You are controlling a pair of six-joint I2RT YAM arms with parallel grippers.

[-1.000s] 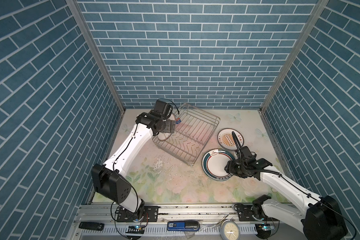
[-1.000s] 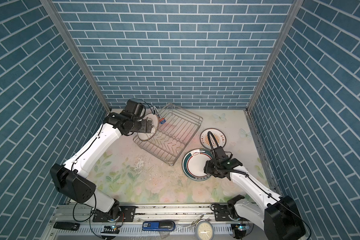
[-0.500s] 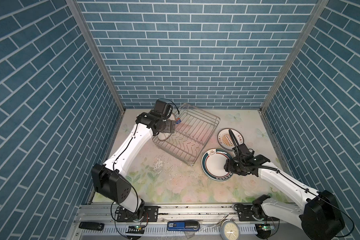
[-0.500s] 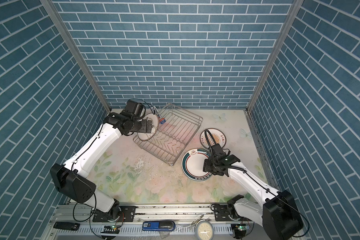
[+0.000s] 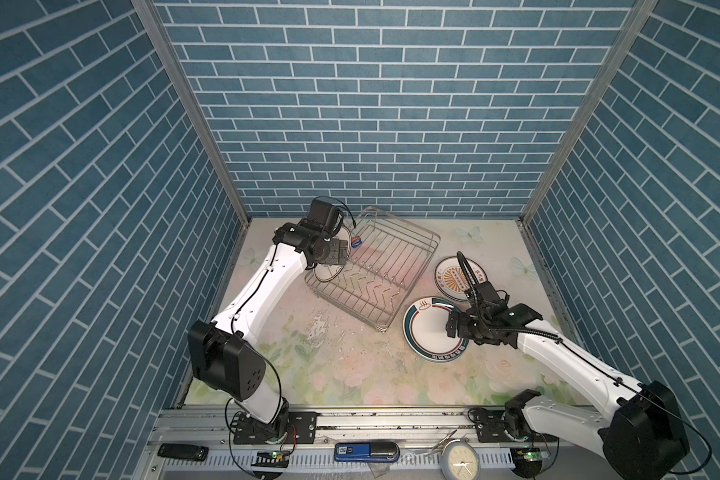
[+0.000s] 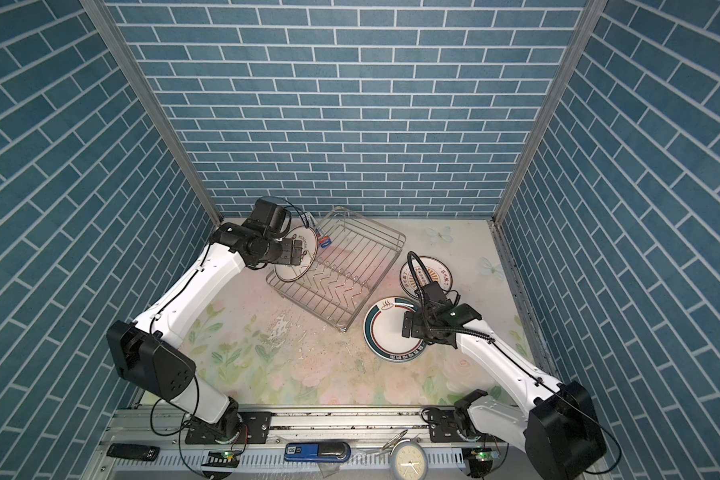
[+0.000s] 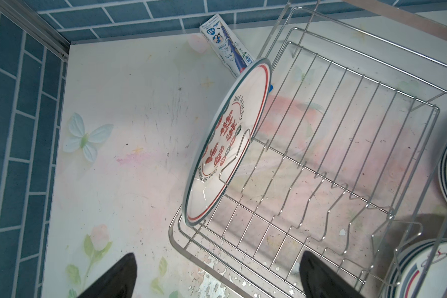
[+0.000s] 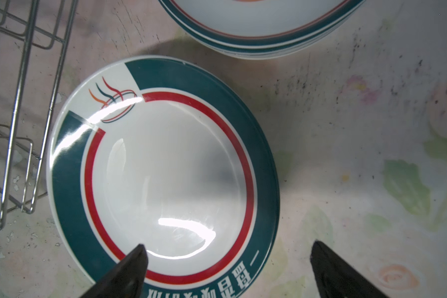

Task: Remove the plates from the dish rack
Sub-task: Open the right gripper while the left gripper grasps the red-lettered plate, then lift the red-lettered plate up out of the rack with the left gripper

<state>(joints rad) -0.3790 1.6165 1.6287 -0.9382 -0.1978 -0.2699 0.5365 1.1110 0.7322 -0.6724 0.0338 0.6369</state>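
My left gripper is going to move outward and down astride the plate's upper rim and close, because the plate stands on edge with its upper rim (image 6: 296, 229) (image 7: 211, 126) clear of the rack's wires.
The silver wire dish rack (image 5: 438, 240) (image 6: 404, 239) stands at an angle near the back wall. One plate with red characters (image 7: 230, 144) (image 6: 298, 268) stands on edge in its left end slot. My left gripper (image 5: 341, 254) (image 7: 218, 258) hovers open just short of that plate, touching nothing. A teal-rimmed plate (image 5: 427, 328) (image 8: 163, 165) lies on top of a stack on the table beside the rack's near corner. My right gripper (image 5: 452, 330) (image 8: 229, 246) is open astride its near rim, holding nothing. A stack of plates with a sunburst centre (image 5: 454, 278) (image 8: 263, 25) lies behind it.
A blue and white carton (image 7: 227, 49) lies against the rack's back left side. On the front rail sit a small clock (image 5: 460, 459), a blue device (image 5: 366, 451) and a black remote (image 5: 183, 451). Brick walls close in on three sides.
My right gripper's jaws have widened and let go of the teal-rimmed plate, which now lies flat on its stack. The left arm has moved slightly.
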